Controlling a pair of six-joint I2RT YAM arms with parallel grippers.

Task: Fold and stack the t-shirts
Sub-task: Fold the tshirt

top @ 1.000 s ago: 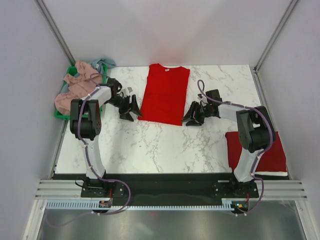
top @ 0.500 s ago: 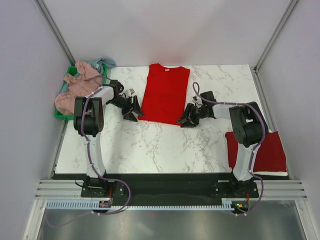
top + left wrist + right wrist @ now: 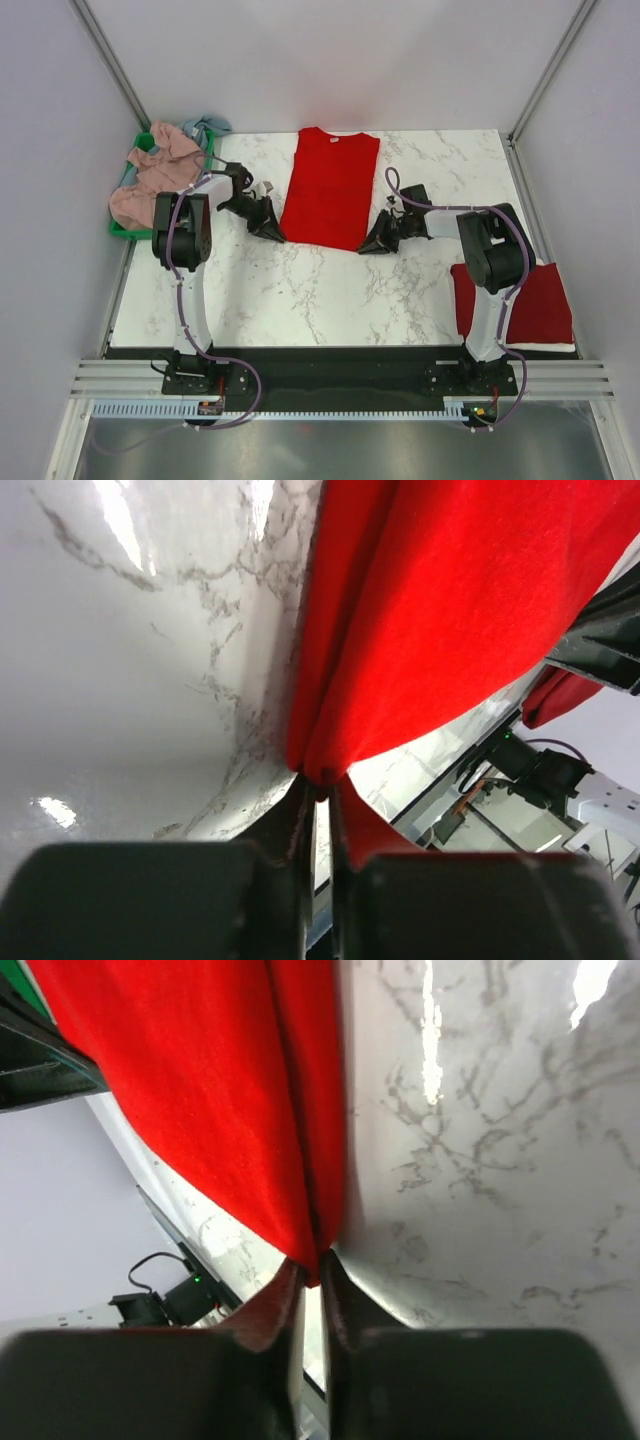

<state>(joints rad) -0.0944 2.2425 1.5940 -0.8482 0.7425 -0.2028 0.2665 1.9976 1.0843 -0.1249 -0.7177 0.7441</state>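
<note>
The left gripper raises the hem corner next, carries it outward and releases it at the collar end [image 3: 307, 143], since the shirt still lies full length.
A bright red t-shirt [image 3: 331, 185], sides folded in, lies flat on the marble table with its collar at the far side. My left gripper [image 3: 274, 231] is shut on its near left hem corner [image 3: 318, 770]. My right gripper [image 3: 370, 245] is shut on the near right hem corner [image 3: 313, 1260]. In both wrist views the red cloth is pinched between the fingertips and drapes away from them. A folded red t-shirt [image 3: 520, 300] rests at the table's right near edge. Pink [image 3: 150, 175] and grey-blue [image 3: 207, 127] t-shirts are heaped at the far left.
A green plastic bin [image 3: 125, 230] holds the heaped shirts at the table's far left corner. Frame posts and pale walls close in the table [image 3: 300, 290] at the back and sides. The arm bases stand at the near edge.
Both grippers slid inward to the shirt's near hem corners and closed on the cloth; a second ago they stood open just outside its edges.
</note>
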